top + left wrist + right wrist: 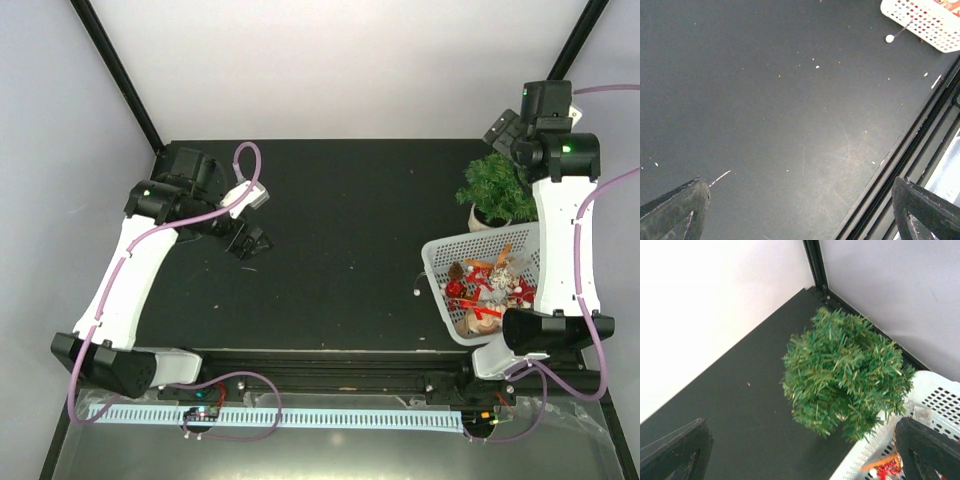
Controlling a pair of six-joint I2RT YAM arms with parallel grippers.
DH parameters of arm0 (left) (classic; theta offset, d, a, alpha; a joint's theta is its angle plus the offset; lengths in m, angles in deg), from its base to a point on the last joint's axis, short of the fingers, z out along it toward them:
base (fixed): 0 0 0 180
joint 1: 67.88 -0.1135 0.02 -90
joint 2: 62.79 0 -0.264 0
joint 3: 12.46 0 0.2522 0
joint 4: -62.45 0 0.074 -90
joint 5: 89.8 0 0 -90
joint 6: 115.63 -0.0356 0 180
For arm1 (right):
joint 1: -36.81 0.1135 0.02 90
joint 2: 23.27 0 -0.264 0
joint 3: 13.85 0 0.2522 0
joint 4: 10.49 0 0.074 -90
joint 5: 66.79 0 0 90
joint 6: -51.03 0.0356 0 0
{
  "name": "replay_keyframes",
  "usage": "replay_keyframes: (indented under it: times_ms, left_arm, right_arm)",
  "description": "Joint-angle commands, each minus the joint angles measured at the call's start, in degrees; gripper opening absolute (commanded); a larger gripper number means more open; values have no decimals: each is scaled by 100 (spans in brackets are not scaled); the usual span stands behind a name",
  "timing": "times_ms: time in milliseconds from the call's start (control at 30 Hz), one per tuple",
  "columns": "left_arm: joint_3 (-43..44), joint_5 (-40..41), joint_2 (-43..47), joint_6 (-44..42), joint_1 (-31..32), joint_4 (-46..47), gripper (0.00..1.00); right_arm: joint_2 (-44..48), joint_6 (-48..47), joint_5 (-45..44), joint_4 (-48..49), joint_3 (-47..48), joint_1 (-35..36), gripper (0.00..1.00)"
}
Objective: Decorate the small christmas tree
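Note:
The tree's bushy green top stands below my open right gripper, so next I will lower it onto an upper branch of the small christmas tree [495, 183] and close.
The small christmas tree [495, 183], bushy green in a white pot [489, 217], stands at the table's far right, just behind a white basket [478, 246]. From the right wrist, the tree [845, 371] shows from above with no decoration on it. My right gripper [503, 131] hovers high behind the tree, open and empty [800, 456]. My left gripper [251, 239] is at the table's left middle, far from the tree, with its jaws wide apart over bare table [800, 215].
The basket holds several red, gold and orange ornaments [485, 290]; its corner [926, 21] shows in the left wrist view. A white bead on a string [889, 38] lies on the table beside it. Black frame posts and white walls close the back.

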Motion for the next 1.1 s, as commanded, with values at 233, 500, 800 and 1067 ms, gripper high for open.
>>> replay_keyframes:
  times_ms: [233, 500, 800, 1067]
  left_arm:
    - [-313, -405, -18, 403, -64, 596, 99]
    - [-531, -281, 288, 257, -86, 552, 99]
    - [-876, -227, 472, 302, -116, 638, 99]
    - [-1001, -118, 568, 195, -147, 656, 99]
  right_arm:
    - [-687, 100, 219, 698, 266, -525, 100]
    - [-1132, 88, 455, 825, 180, -965, 100]
    - [-1540, -29, 639, 938, 130, -1077, 97]
    - [-1604, 126, 817, 969, -185, -1270, 76]
